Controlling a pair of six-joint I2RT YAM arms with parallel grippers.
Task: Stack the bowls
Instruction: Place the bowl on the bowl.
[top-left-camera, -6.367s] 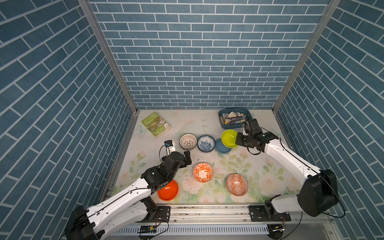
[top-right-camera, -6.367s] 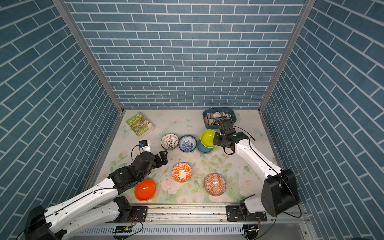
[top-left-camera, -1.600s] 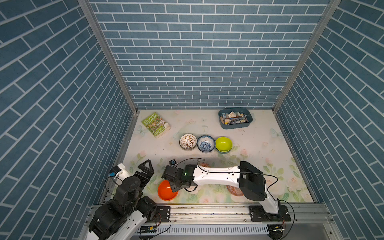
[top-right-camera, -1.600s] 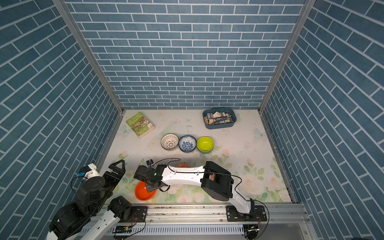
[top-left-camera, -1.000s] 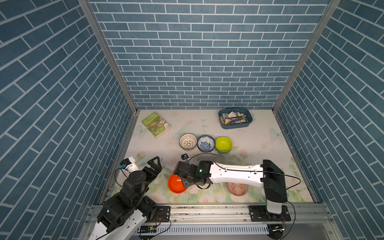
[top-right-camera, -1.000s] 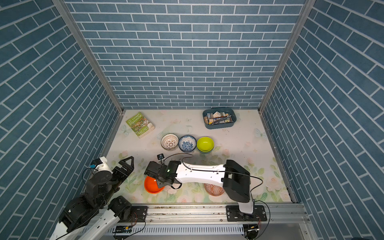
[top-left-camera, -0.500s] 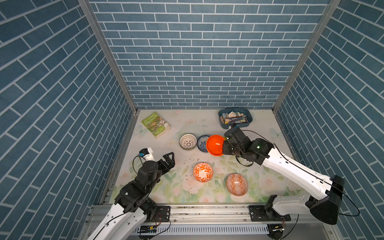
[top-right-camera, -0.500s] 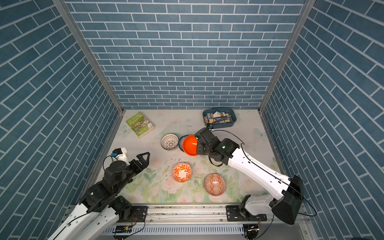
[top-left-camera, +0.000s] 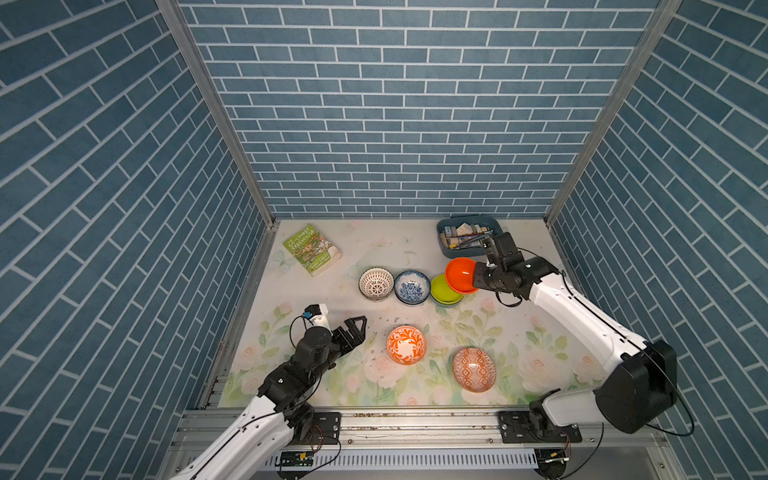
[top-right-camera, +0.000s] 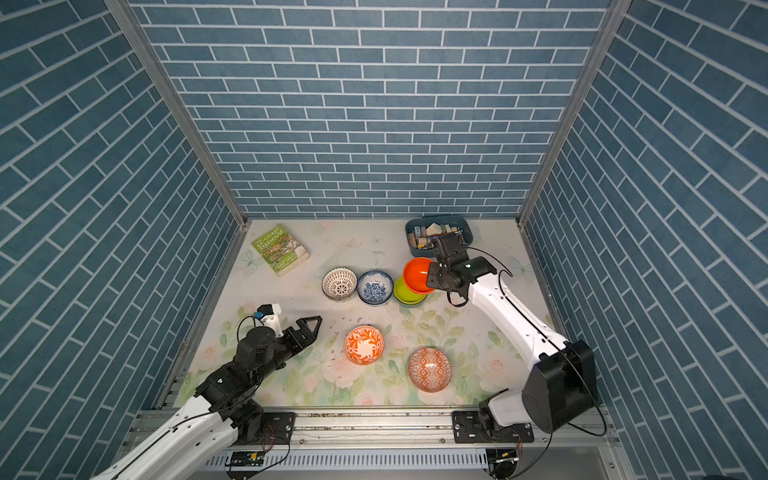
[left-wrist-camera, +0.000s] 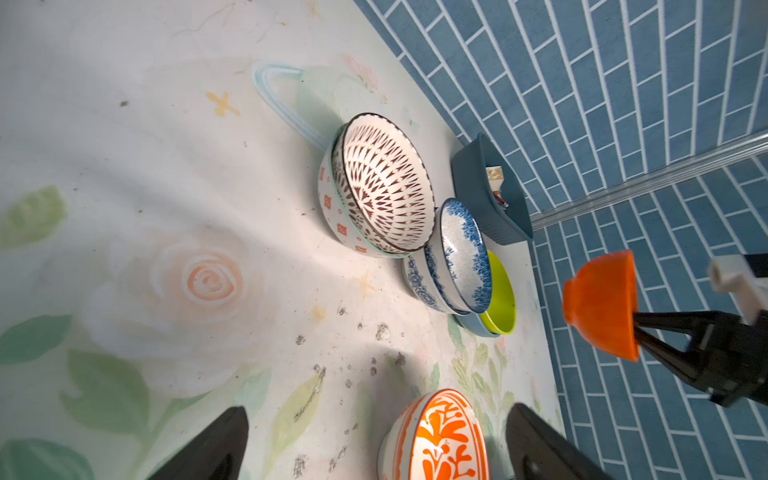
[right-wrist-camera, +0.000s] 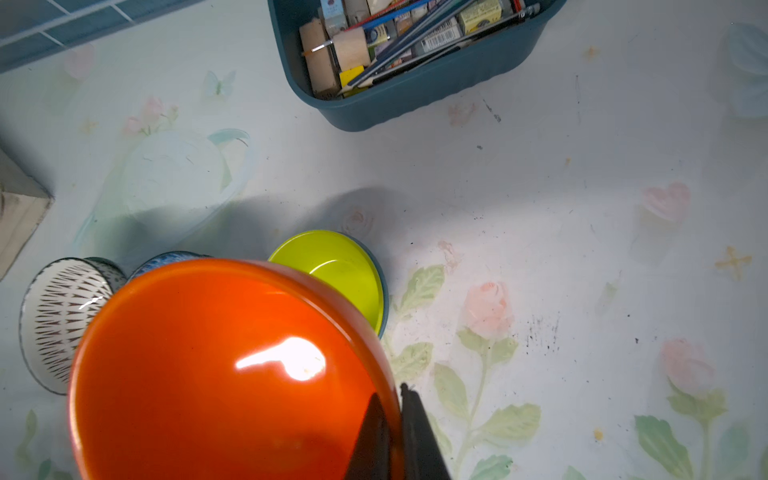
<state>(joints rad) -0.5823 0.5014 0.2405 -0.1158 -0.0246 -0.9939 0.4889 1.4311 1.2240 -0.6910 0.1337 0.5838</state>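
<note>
I should move my right gripper toward the blue-floral bowl and down next, then release the orange bowl in the lime bowl (top-left-camera: 441, 291) (right-wrist-camera: 332, 266), because the lime bowl is below my gripper on the blue-floral bowl's side.
My right gripper (top-left-camera: 473, 276) (right-wrist-camera: 395, 399) is shut on the rim of the plain orange bowl (top-left-camera: 460, 273) (top-right-camera: 417, 274) (left-wrist-camera: 598, 305). It holds the bowl tilted in the air, just above and right of the lime bowl (top-left-camera: 441, 291) (right-wrist-camera: 332, 266), which is nested in a blue one. Left of these stand the blue-floral bowl (top-left-camera: 411, 286) and the white lattice bowl (top-left-camera: 376, 283) (left-wrist-camera: 382, 183), each nested in another. Two orange-patterned bowls (top-left-camera: 406, 345) (top-left-camera: 473, 370) sit nearer the front. My left gripper (top-left-camera: 357, 328) (left-wrist-camera: 376, 409) is open, left of the nearer patterned bowl (left-wrist-camera: 440, 440).
A blue tray of pencils (top-left-camera: 465, 239) (right-wrist-camera: 415, 91) stands at the back right, close behind the right gripper. A green book (top-left-camera: 312, 249) lies at the back left. Brick walls close in three sides.
The right arm has carried the orange bowl from the front left to the back right, over the lime bowl. The left arm has reached out over the table, still open.
</note>
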